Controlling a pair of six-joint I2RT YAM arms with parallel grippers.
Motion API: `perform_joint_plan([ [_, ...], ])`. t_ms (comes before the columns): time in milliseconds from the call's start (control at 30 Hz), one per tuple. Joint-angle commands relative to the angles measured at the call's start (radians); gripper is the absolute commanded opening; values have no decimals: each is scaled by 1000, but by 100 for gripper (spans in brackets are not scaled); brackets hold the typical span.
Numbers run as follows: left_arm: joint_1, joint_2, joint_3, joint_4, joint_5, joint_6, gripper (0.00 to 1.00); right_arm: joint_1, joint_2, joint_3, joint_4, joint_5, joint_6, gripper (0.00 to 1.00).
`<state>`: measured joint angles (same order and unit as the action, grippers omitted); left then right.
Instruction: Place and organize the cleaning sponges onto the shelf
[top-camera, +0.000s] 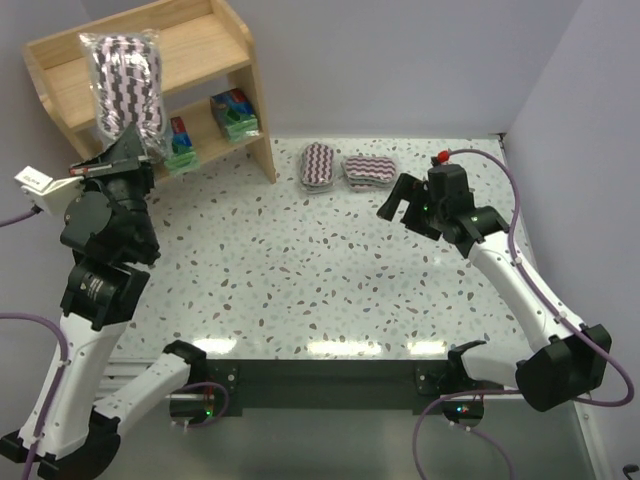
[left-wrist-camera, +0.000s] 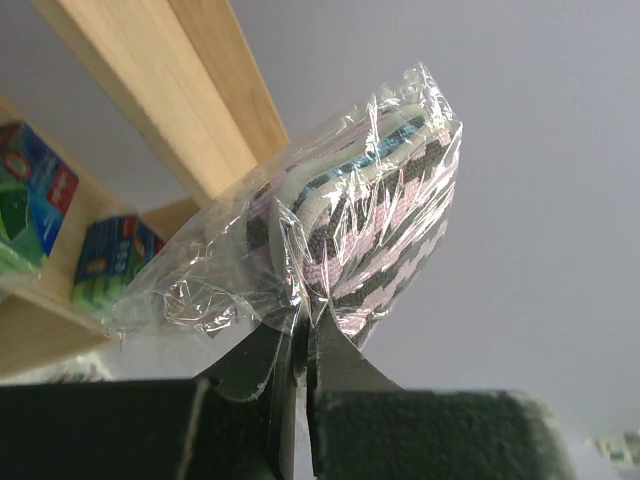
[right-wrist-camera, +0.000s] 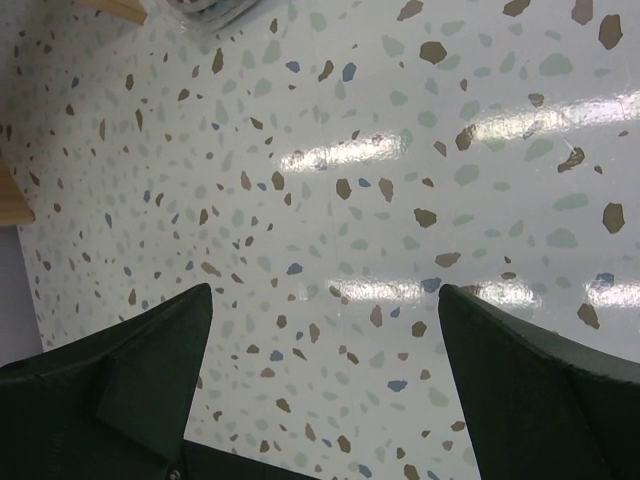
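My left gripper goes outward and to the left in the top view next, over the end of the shelf's empty top board farthest from the lying packs.
My left gripper (top-camera: 140, 140) is shut on the wrap of a maroon-and-white zigzag sponge pack (top-camera: 122, 80) and holds it up in front of the wooden shelf's (top-camera: 60, 60) top board. In the left wrist view the pack (left-wrist-camera: 370, 210) hangs above my shut gripper (left-wrist-camera: 303, 325). Two more zigzag packs (top-camera: 318, 165) (top-camera: 370, 170) lie on the table right of the shelf. Green-blue packs (top-camera: 233, 112) (top-camera: 180, 145) sit on the lower tier. My right gripper (top-camera: 398, 205) is open and empty over the table, near the two packs; in the right wrist view (right-wrist-camera: 325, 300) only speckled table shows between its fingers.
The speckled white table (top-camera: 300, 270) stretches between the arms. Grey walls stand behind and to the right. The shelf's slanted side panel (top-camera: 255, 110) stands next to the lying packs. Green-blue packs (left-wrist-camera: 110, 262) also show in the left wrist view.
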<state>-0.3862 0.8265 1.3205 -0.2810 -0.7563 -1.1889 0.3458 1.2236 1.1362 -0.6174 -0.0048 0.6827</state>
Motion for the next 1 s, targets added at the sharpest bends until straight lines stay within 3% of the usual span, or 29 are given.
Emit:
perform_joint_plan([
  [0, 6, 42, 3, 220, -294, 9, 0, -2, -27, -6, 25, -50, -26, 99],
  [167, 46, 140, 48, 322, -361, 12, 0, -2, -41, -18, 31, -66, -34, 99],
  [300, 208, 239, 133, 189, -238, -141, 0, -4, -62, -32, 30, -72, -46, 98],
  [500, 335, 338, 206, 143, -134, -199, 0, -4, -70, -50, 22, -73, -60, 99],
  [700, 447, 416, 290, 66, -23, -239, 0, -2, -72, -55, 24, -72, -63, 99],
  [967, 537, 467, 284, 22, 158, -316, 0, -4, -67, -43, 24, -75, -60, 98],
])
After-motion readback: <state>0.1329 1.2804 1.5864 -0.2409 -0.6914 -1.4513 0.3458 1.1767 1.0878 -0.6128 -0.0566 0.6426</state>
